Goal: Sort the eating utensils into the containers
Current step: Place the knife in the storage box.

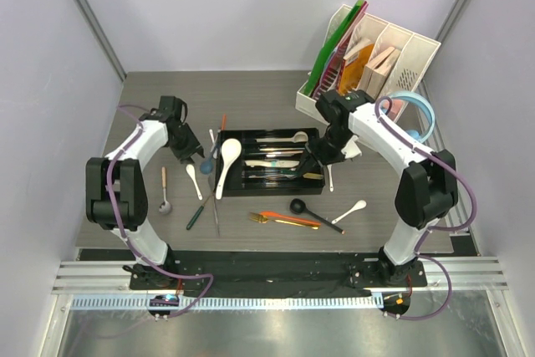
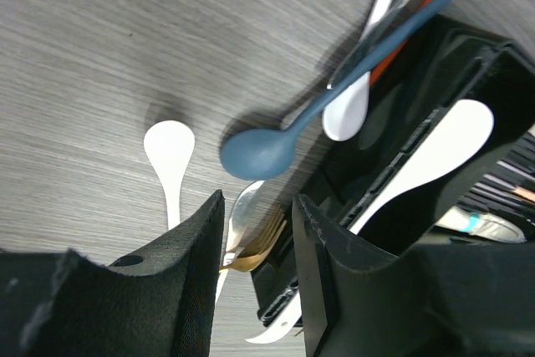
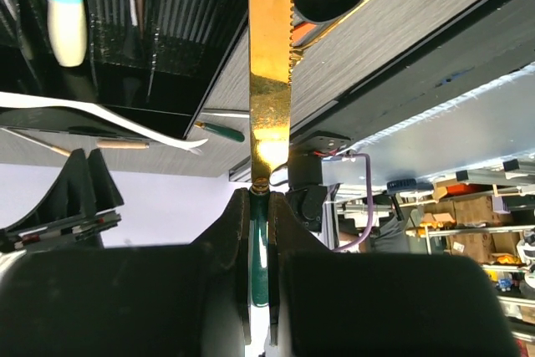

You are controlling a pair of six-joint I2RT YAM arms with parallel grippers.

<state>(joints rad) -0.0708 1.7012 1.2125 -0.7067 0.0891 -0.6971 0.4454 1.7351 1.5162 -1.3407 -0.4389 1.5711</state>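
Note:
My right gripper holds the knife (image 3: 270,39) and will go down to the left in the top view and release it in the tray's near section, as there is room by the steel pieces there.
The black cutlery tray (image 1: 236,135) lies mid-table and holds white spoons and steel pieces. My left gripper (image 1: 199,156) is open just off the tray's left end. In the left wrist view its fingers (image 2: 257,198) straddle a steel spoon (image 2: 242,211) and gold fork tines (image 2: 266,236) lying below, without gripping them. A blue spoon (image 2: 255,152) and a white ceramic spoon (image 2: 170,150) lie just beyond. My right gripper (image 1: 316,159) is at the tray's right end. It (image 3: 261,194) is shut on the green handle of a gold knife (image 3: 270,39), blade pointing away over the tray edge.
A white file organiser (image 1: 393,56) and light-blue headphones (image 1: 415,110) stand at the back right. On the table in front of the tray lie a black spoon (image 1: 299,206), orange chopsticks (image 1: 288,218), a gold fork (image 1: 259,217) and a white spoon (image 1: 355,206). A wooden-handled steel spoon (image 1: 165,194) lies at the left.

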